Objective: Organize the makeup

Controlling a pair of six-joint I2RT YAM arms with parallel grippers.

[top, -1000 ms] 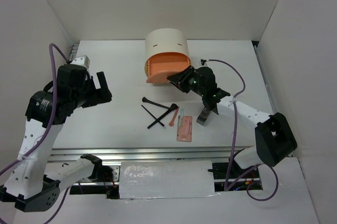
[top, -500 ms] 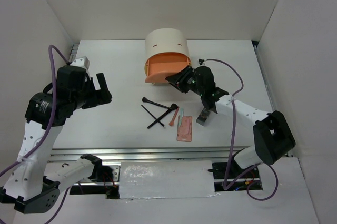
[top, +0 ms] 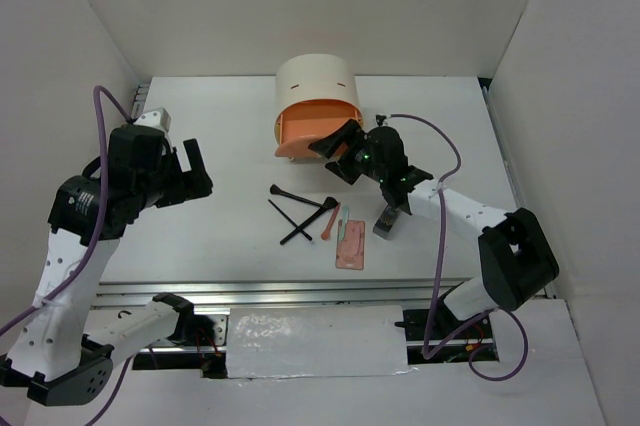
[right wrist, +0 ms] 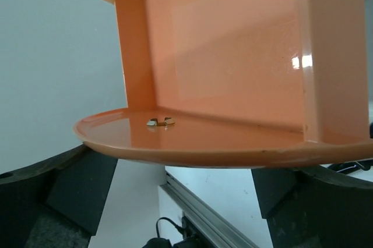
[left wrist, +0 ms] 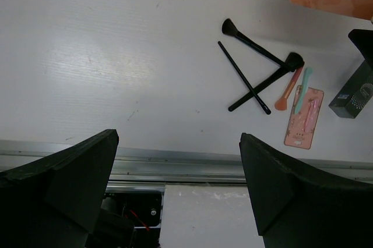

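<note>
The thinnest brush lies on top where it crosses another, so I will move my right gripper back from the drawer rim and then down onto the brush there.
The makeup lies in a loose group on the white table. It is made up of crossed thin black brushes (top: 298,211) (left wrist: 252,79), an orange-pink stick (top: 329,225) (left wrist: 288,89), a pale teal stick (top: 343,218) (left wrist: 302,89), a flat pink palette (top: 351,244) (left wrist: 303,117) and a dark grey case (top: 386,221) (left wrist: 354,92). My right gripper (top: 336,154) (right wrist: 186,195) is open, its fingers on either side of the rim of the swung-out orange drawer (top: 310,126) (right wrist: 233,73) without pinching it. My left gripper (top: 195,170) (left wrist: 178,190) hangs open and empty to the left of the makeup.
The cream drum-shaped box (top: 315,81) stands at the back centre with its orange drawer pulled out toward the makeup. A metal rail (top: 300,292) runs along the table's near edge. White walls close in the left, right and back sides.
My right gripper has opened wide at the orange drawer's rim, where it was narrower before. The left arm and the makeup have not moved.
</note>
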